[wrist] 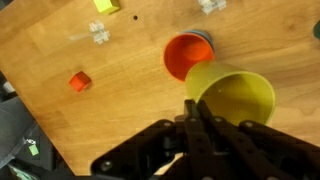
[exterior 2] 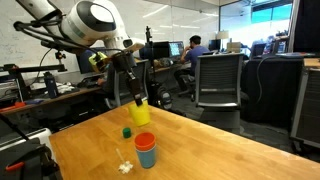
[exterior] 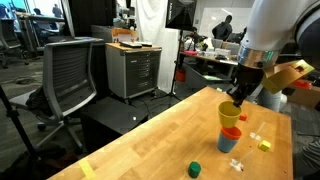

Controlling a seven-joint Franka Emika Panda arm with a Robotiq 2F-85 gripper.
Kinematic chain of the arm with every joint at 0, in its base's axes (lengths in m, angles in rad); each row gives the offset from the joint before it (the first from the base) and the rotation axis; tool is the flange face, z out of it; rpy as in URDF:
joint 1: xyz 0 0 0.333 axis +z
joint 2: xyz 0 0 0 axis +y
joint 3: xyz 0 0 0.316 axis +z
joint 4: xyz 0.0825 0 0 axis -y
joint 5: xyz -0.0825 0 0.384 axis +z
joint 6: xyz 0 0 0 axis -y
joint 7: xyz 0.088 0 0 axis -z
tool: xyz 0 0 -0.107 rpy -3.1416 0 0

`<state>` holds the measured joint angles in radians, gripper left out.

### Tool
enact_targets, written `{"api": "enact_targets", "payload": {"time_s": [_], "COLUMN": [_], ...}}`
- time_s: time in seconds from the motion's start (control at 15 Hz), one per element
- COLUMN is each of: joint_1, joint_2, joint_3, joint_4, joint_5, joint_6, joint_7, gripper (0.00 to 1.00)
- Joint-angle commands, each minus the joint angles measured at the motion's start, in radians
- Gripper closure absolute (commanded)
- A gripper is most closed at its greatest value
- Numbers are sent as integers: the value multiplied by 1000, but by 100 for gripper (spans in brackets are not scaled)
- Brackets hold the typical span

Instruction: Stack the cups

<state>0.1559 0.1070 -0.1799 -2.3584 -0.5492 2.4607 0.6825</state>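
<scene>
My gripper is above the red cup's opening with the yellow cup hanging off-center. Next I need to move across, lower it in and release the yellow cup's rim.
The red cup sits nested in the blue cup on the wooden table; in the wrist view only a sliver of the blue rim shows. My gripper is shut on the rim of the yellow cup. This cup hangs upright in the air above the red-and-blue pair and slightly off to one side. In both exterior views the yellow cup is apart from the red cup below it.
A small dark green cylinder stands on the table near the stack. A tiny yellow block, a red block and white bits lie around. The table edge and office chairs lie beyond.
</scene>
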Motion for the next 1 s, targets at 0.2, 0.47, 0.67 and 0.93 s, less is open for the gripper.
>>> {"api": "enact_targets", "payload": {"time_s": [0.2, 0.47, 0.67, 0.93], "joint_1": [-81, -103, -112, -120], "joint_2": [-51, -31, -20, -5], "joint_3": [43, 45, 43, 41], "joint_4": [-80, -75, -67, -60], "joint_5": [-48, -54, -54, -57], "joint_6": [5, 9, 11, 16], "joint_7": [48, 57, 58, 56], "gripper": [99, 99, 99, 99]}}
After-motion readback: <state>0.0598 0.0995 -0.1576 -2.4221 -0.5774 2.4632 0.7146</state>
